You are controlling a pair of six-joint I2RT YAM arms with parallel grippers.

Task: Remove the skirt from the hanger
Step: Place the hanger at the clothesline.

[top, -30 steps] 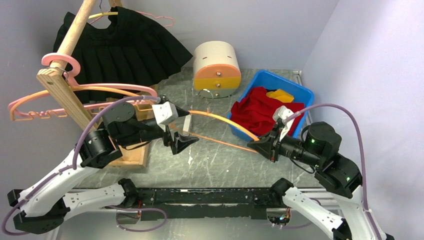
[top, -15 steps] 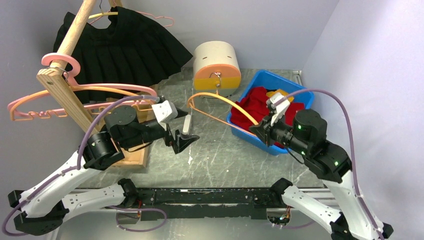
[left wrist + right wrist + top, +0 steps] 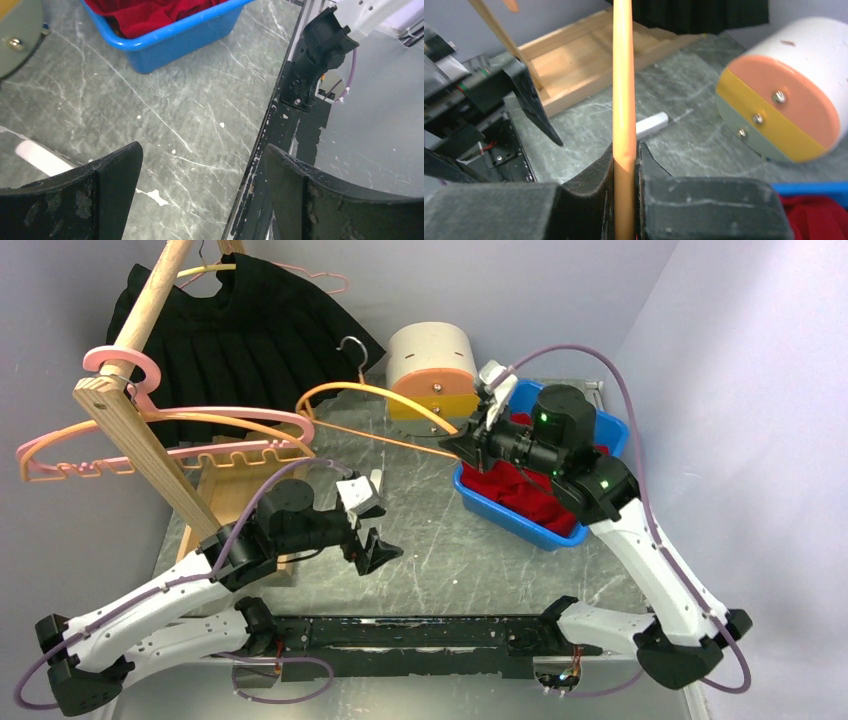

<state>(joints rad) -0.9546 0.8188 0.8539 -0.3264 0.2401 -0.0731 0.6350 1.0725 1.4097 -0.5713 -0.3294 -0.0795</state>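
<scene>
The orange hanger [image 3: 370, 390] is bare, so my right gripper raises it outward toward the wooden rack next, then lowers its hook over the bar.
A bare orange hanger [image 3: 370, 390] hangs in the air over the back of the table, its metal hook pointing up. My right gripper [image 3: 460, 444] is shut on the hanger's right end; in the right wrist view the orange bar [image 3: 623, 75] runs straight up from between the closed jaws of that gripper [image 3: 625, 155]. The red skirt [image 3: 530, 500] lies crumpled in the blue bin [image 3: 500, 512], off the hanger. My left gripper [image 3: 378, 520] is low over the table, left of the bin. It stands open and empty [image 3: 201, 150], with bare tabletop between its fingers.
A wooden rack [image 3: 130, 430] at the left carries pink hangers [image 3: 150, 445] and a black pleated skirt [image 3: 240, 340]. A round white box with an orange and yellow front [image 3: 432, 365] stands at the back. A small white stick [image 3: 651, 122] lies on the table.
My right gripper has lifted the orange hanger up and back to the left, away from the bin. The left arm has come down lower over the table, still open.
</scene>
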